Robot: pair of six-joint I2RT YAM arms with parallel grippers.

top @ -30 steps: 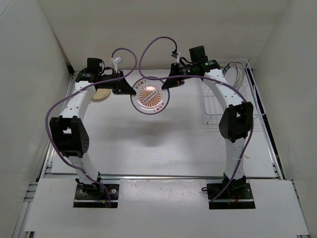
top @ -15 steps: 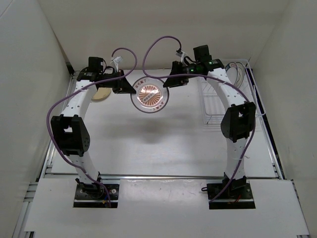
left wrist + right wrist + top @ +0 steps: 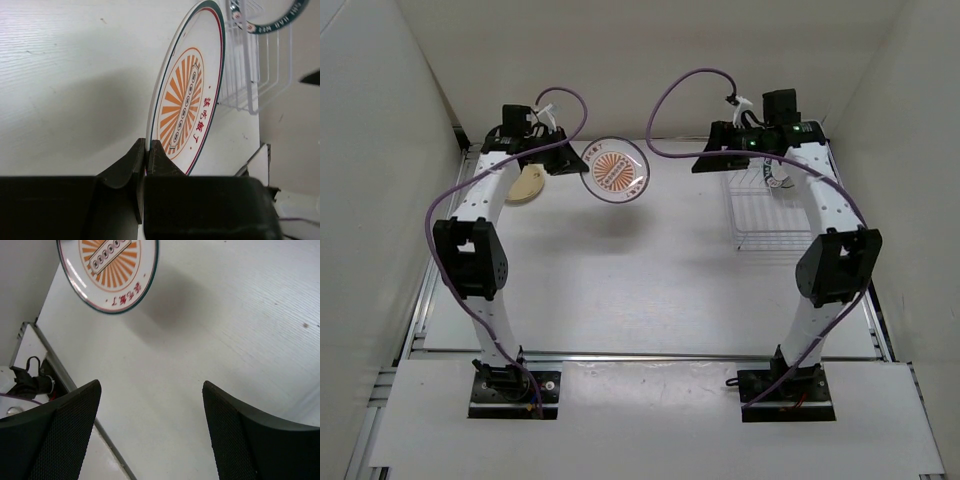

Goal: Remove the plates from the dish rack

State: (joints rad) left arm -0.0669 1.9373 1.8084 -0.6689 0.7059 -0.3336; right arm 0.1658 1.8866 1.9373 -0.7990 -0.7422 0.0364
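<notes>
The left gripper needs to bring the orange-rayed plate down until the plate touches the table (image 3: pixel 588 196) beside the cream-tan plate.
My left gripper (image 3: pixel 570 162) is shut on the rim of the plate with the orange rayed centre (image 3: pixel 617 172), which it holds in the air at the back middle of the table. In the left wrist view the fingertips (image 3: pixel 155 150) pinch that plate (image 3: pixel 192 95) edge-on. My right gripper (image 3: pixel 704 161) stands open and empty by the left side of the white wire dish rack (image 3: pixel 770 225); its wrist view shows the same plate (image 3: pixel 107 270) well ahead of the open gripper (image 3: pixel 150 395). A cream-tan plate (image 3: pixel 527 185) lies on the table under the left arm. A dark-ringed plate (image 3: pixel 272 22) stands in the rack (image 3: pixel 250 75).
White walls close in the table at the back and on both sides. Purple cables (image 3: pixel 690 85) loop above both wrists. A metal rail (image 3: pixel 75 385) runs along the table's edge in the right wrist view.
The right gripper has opened, let go of the orange rayed plate and drawn back right toward the rack. The left gripper keeps the plate and has shifted it slightly toward the back.
</notes>
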